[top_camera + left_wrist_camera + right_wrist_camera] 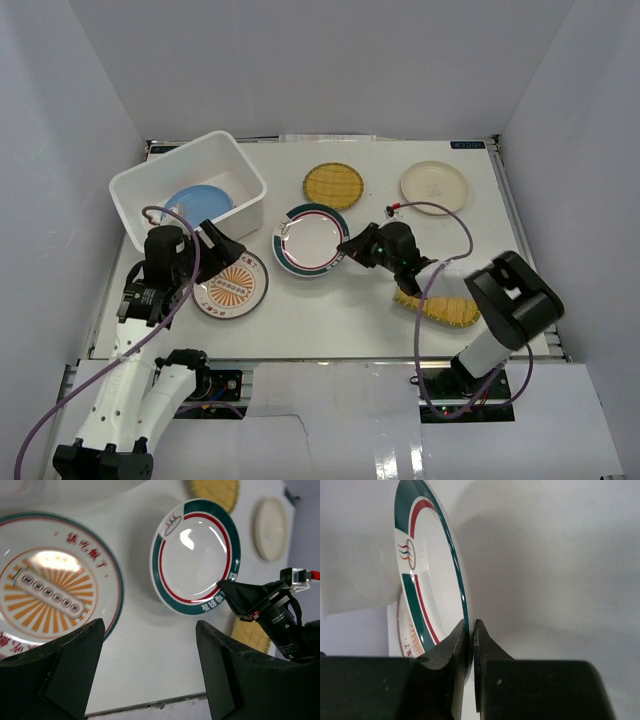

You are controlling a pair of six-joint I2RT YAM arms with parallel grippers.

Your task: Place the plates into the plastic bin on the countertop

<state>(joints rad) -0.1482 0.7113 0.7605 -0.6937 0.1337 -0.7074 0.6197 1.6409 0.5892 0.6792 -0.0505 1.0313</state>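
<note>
The right gripper rises next, moves over the blue plate [195, 205] and releases the white plate's rim. The bin [130, 195] stands outward and to its left in the top view.
My right gripper [352, 245] is shut on the rim of the green-and-red-rimmed white plate [310, 240], which is tilted just above the countertop [340, 310]; the wrist view shows its edge [465, 605] pinched between my fingers. My left gripper [222, 248] is open and empty, over the orange-sunburst plate [232, 285], beside the plastic bin [130, 195]. A blue plate [195, 205] lies in the bin. A yellow woven plate [332, 183] and a cream plate [434, 186] lie at the back. A second woven plate [445, 308] lies under my right arm. The pink plate is out of view.
White walls enclose the countertop on three sides. The metal front edge [150, 704] runs well in front of my left fingers. My right arm's cable [440, 215] loops over the table's right half.
</note>
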